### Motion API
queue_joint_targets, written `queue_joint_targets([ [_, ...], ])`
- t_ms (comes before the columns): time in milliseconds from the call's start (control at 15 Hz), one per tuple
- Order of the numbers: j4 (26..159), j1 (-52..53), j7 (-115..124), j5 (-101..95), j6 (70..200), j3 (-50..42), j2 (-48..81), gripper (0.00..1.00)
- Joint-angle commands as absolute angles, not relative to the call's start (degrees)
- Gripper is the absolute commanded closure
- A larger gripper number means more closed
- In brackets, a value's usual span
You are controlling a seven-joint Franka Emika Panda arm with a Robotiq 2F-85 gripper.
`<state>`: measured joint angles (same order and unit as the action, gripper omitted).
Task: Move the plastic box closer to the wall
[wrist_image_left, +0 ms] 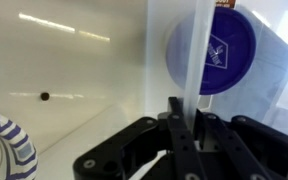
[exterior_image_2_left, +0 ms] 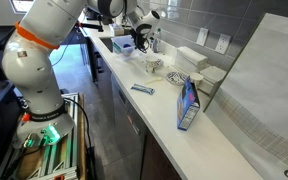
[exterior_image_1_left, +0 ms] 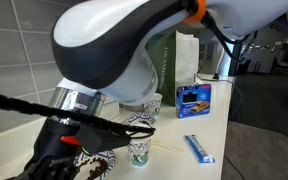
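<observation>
The part of the counter along the tiles is open, so the robot's gripper needs to move toward the grey tiled wall next, bring the plastic box (wrist_image_left: 187, 55) onto that part and let go of it.
In the wrist view my gripper (wrist_image_left: 184, 128) is shut on the thin upright side wall of the clear plastic box (wrist_image_left: 187, 55). The see-through wall runs up between the two black fingers. Through it shows a round blue disc with a white print (wrist_image_left: 219, 50). In an exterior view the gripper (exterior_image_2_left: 141, 38) is at the far end of the counter, close to the grey tiled wall (exterior_image_2_left: 189, 18) with white outlet plates (exterior_image_2_left: 222, 42). The box itself is easy to make out there, with the blue disc inside. In the other exterior view my arm (exterior_image_1_left: 114, 50) hides most of the box.
A blue printed carton (exterior_image_2_left: 187, 105) and a small blue packet (exterior_image_2_left: 142, 89) lie on the counter (exterior_image_2_left: 164, 105). Milky-white lidded boxes (exterior_image_2_left: 194, 60) sit by the wall. Patterned paper cups (exterior_image_1_left: 141, 125) stand beside the gripper. A striped dish edge (wrist_image_left: 4, 150) shows low in the wrist view.
</observation>
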<state>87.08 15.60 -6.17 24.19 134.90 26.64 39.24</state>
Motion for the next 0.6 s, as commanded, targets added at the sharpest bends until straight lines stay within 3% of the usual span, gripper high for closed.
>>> queue_joint_targets([
  [0,87.2,15.1,-7.6,26.4,135.9,26.9,38.1,0.98],
  [533,86.2,15.8,0.7,29.0,143.1,24.8,34.7,0.98],
])
